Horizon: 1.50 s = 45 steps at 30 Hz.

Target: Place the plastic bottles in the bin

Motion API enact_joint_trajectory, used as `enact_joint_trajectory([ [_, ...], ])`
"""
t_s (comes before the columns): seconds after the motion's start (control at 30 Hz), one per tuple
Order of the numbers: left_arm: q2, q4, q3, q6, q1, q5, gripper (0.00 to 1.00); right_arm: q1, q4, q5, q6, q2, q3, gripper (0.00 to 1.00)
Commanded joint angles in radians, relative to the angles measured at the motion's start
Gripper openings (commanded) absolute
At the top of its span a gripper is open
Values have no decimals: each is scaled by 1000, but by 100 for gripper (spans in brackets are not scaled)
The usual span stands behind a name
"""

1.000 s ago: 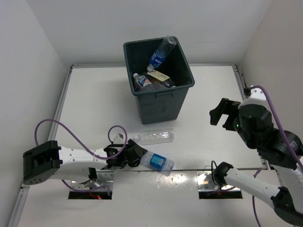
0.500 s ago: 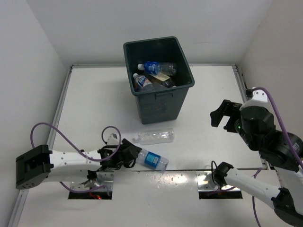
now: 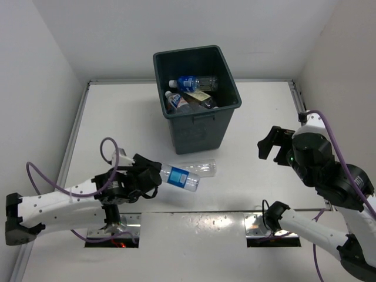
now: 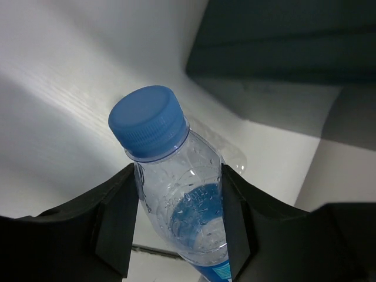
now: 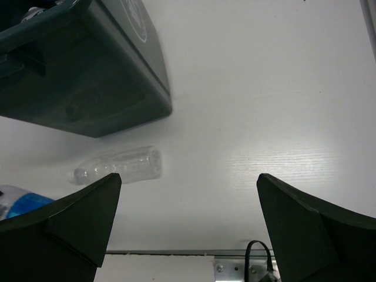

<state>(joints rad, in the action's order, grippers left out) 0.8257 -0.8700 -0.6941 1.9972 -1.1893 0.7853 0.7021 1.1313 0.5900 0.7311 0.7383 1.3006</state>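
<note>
The bin's open top [image 3: 195, 81] is outward of my left gripper behind a tall side of the bin, so the gripper should lift the bottle, carry it outward over the bin's rim and let go.
My left gripper [image 3: 151, 176] is shut on a blue-labelled plastic bottle [image 3: 179, 178] and holds it off the table, in front of the bin [image 3: 194, 134]. In the left wrist view the fingers [image 4: 114, 226] clamp the bottle [image 4: 176, 188] below its blue cap, with the bin's wall [image 4: 282, 35] beyond. An unlabelled clear bottle [image 3: 198, 168] lies on the table before the bin; it also shows in the right wrist view [image 5: 117, 166]. Several bottles [image 3: 191, 83] lie inside the bin. My right gripper [image 3: 270, 144] is open and empty, raised to the bin's right [image 5: 188, 179].
White walls enclose the table on the left, back and right. A raised metal rail [image 3: 79, 117] runs along the left edge. Two mounting plates [image 3: 258, 226] sit at the near edge. Purple cables [image 3: 47, 179] loop from the left arm.
A blue-labelled bottle that stood at the bin's rim has dropped inside. My left gripper has lifted its bottle from near the front edge and carried it toward the bin. The right arm barely moved.
</note>
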Motion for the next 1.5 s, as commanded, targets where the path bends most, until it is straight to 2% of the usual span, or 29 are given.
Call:
enact_joint_trajectory([
  [0.0,-5,-378,-158,840,10,167,0,-4,-50,-12,4,-5,-12,100],
  [0.03,15,-435,-198,857,10,183,0,-4,-50,-12,4,-5,-12,100],
  [0.27,-25,-435,-372,560,135,350,0,-4,-50,17,4,-49,-21,100],
  [0.4,15,-380,-508,298,148,504,0,-4,-30,40,4,-69,-40,100],
  [0.43,29,-353,-563,146,148,532,0,-4,-30,41,4,-70,-40,100],
  [0.5,29,-252,-632,-11,148,600,0,-4,-30,41,13,-70,-40,100],
  [0.53,29,-153,-649,-193,148,632,0,-4,-30,41,13,-79,-49,100],
  [0.63,20,47,-673,-516,148,654,0,-4,-30,41,13,-79,-49,100],
  [0.67,6,108,-683,-692,148,666,0,-4,-30,41,13,-79,-49,100],
  [0.7,6,185,-697,-753,148,677,0,-4,-30,41,13,-79,-49,100],
  [0.77,-3,238,-726,-906,148,687,0,-4,-30,50,13,-88,-49,100],
  [0.87,-3,434,-716,-1102,148,687,0,-4,-30,50,13,-88,-58,100],
  [0.9,-3,603,-703,-1267,148,654,0,-4,-30,50,13,-88,-58,100],
  [1.0,48,787,-705,-1472,148,576,0,-4,-30,50,13,-88,-67,100],
  [1.13,214,828,-815,-1535,174,503,0,-4,-39,50,13,-88,-67,100],
  [1.27,335,858,-872,-1513,256,321,0,-4,-30,62,13,-88,-47,100],
  [1.3,393,832,-915,-1476,296,248,0,-4,-19,76,13,-88,-37,100],
  [1.47,548,703,-1048,-1381,413,65,0,-4,21,113,13,-97,8,100],
])
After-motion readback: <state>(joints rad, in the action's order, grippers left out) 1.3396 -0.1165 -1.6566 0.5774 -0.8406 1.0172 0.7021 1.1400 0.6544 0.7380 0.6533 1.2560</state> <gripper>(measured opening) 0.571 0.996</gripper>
